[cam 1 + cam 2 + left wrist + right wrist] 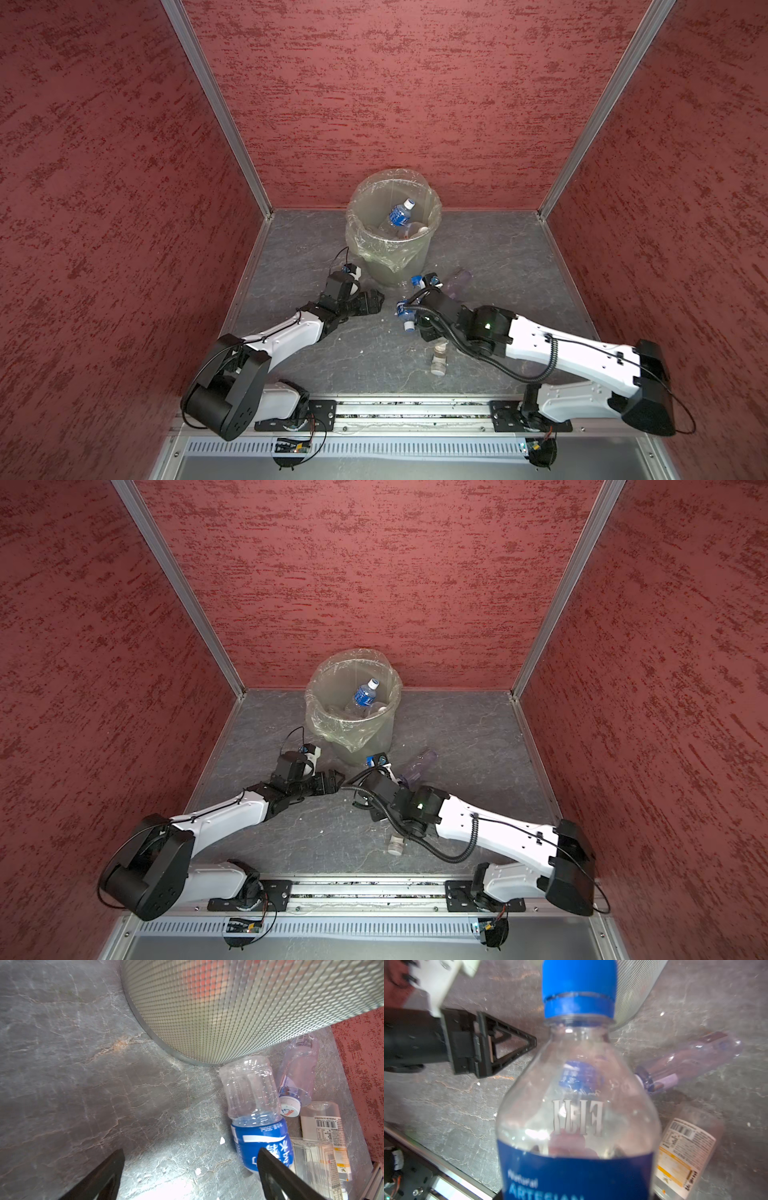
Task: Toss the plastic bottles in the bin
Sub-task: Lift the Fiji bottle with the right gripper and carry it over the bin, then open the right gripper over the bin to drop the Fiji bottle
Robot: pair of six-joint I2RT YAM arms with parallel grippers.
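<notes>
The right gripper will next lift the clear bottle and carry it outward over the bin's opening [392, 206] to let it go there, since other plastic bottles are already inside.
The bin [390, 266] stands at the back of the floor with plastic bottles inside, one with a blue label [399, 216]. My right gripper [420, 293] is shut on a clear bottle with a blue cap [579, 989] and a dark blue label; the bottle hides the fingers. My left gripper [191, 1154] is open and empty over bare floor, just left of a blue-labelled bottle [259, 1118] lying at the bin's foot. A purple-tinted bottle [297, 1072] and a yellow-labelled bottle [324, 1132] lie beyond it.
Red textured walls close the floor on three sides. A metal rail [415, 409] with both arm bases runs along the front. In both top views the purple-tinted bottle [417, 764] lies right of the bin [353, 746], and the yellow-labelled bottle [395, 845] lies under the right arm.
</notes>
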